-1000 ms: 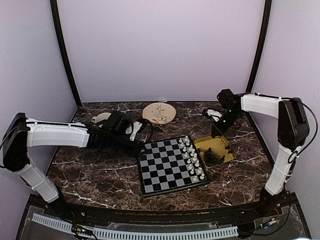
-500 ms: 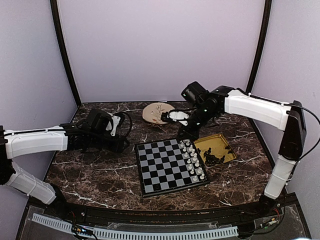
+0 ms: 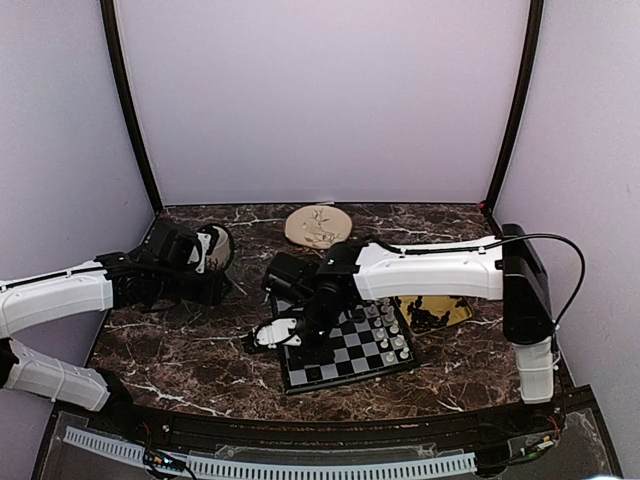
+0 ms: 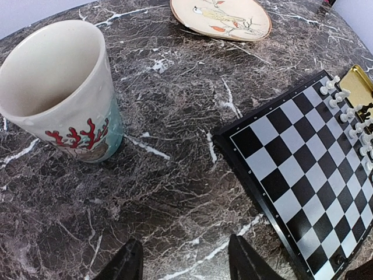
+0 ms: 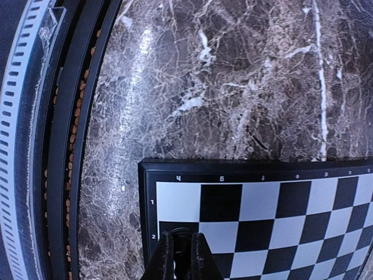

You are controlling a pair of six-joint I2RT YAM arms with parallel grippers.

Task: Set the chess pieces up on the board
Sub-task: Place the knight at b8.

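Observation:
The dark edge square (image 5: 221,202) beside the white corner square is empty. My right gripper should next lower onto it, toward the right in the wrist view.
The board (image 3: 350,352) lies at mid-table, with white pieces (image 3: 385,322) in two rows along its right side. My right gripper (image 3: 296,338) reaches across to the board's near-left part. In the right wrist view that gripper (image 5: 186,256) is shut on a small black chess piece (image 5: 187,238), held over a dark square in the corner of the board (image 5: 262,204). More black chess pieces (image 3: 428,318) lie in the yellow tray (image 3: 452,310), partly hidden by the right arm. My left gripper (image 3: 222,288) (image 4: 185,256) stands open and empty over bare marble, left of the board (image 4: 303,169).
A coral-patterned mug (image 3: 215,245) (image 4: 58,93) stands beside the left gripper. A bird-painted plate (image 3: 318,226) (image 4: 221,17) lies at the back centre. The yellow tray's corner (image 4: 361,87) shows past the board. A black rail (image 5: 70,146) runs along the table's near edge.
The right arm swung from above the yellow tray across to the board's near-left corner, carrying a black piece. The left arm drew back to the left, toward the mug.

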